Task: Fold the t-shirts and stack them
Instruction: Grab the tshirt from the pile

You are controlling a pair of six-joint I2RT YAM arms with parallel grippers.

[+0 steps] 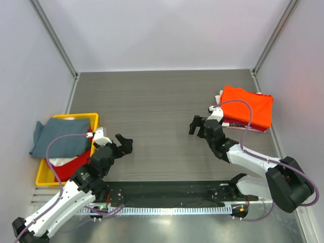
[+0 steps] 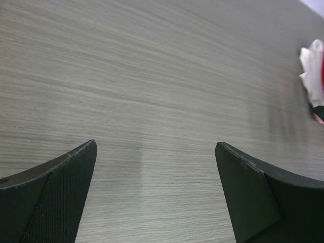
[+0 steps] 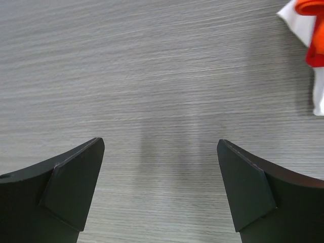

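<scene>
The slate blue-grey t-shirt is on top in the bin, to the left in the top view. I should swing my left gripper over next and lower it onto the t-shirt's table-side edge (image 1: 82,139).
A folded orange t-shirt (image 1: 248,107) tops a stack at the back right, with white and red cloth edges under it; the stack's corner shows in the right wrist view (image 3: 309,30) and in the left wrist view (image 2: 314,76). A slate blue-grey t-shirt (image 1: 58,136) lies crumpled over the yellow bin (image 1: 91,118) at the left, with red cloth (image 1: 76,164) and white cloth beneath it. My left gripper (image 1: 124,144) is open and empty over bare table right of the bin. My right gripper (image 1: 198,126) is open and empty over bare table left of the orange stack.
Grey walls with metal corner posts close in the table on three sides. A black rail with a white toothed strip (image 1: 167,202) runs along the near edge between the arm bases. The wood-grain tabletop (image 1: 162,101) lies between the two grippers.
</scene>
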